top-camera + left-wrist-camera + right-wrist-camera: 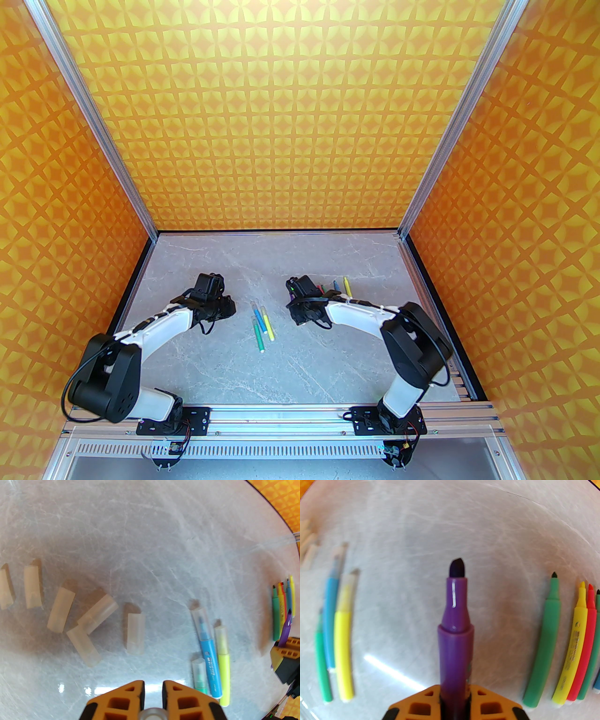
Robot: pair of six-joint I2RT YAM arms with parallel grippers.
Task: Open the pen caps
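Observation:
My right gripper holds the purple pen, and the pen's dark tip is already bare. My right gripper needs to go down next onto the clear tabletop beside the green uncapped pen and let go of the purple pen.
Several loose pen caps (135, 633) lie in a rough row on the table, left of my left gripper (153, 686). Its orange fingers stand close together around a whitish rounded cap (152, 714) at the frame's bottom edge. My right gripper (455, 688) is shut on a purple pen (455, 630) whose dark tip is bare. Between the arms lie three pens with caps on: blue (207, 653), yellow (222, 662) and green (200, 676). In the top view they show as a small cluster (262, 323).
Several uncapped pens, green (546, 644), yellow (574, 648) and red (584, 644) among them, lie side by side right of my right gripper. The grey marble table (300, 375) is walled by orange patterned panels (281, 117) at the back and both sides.

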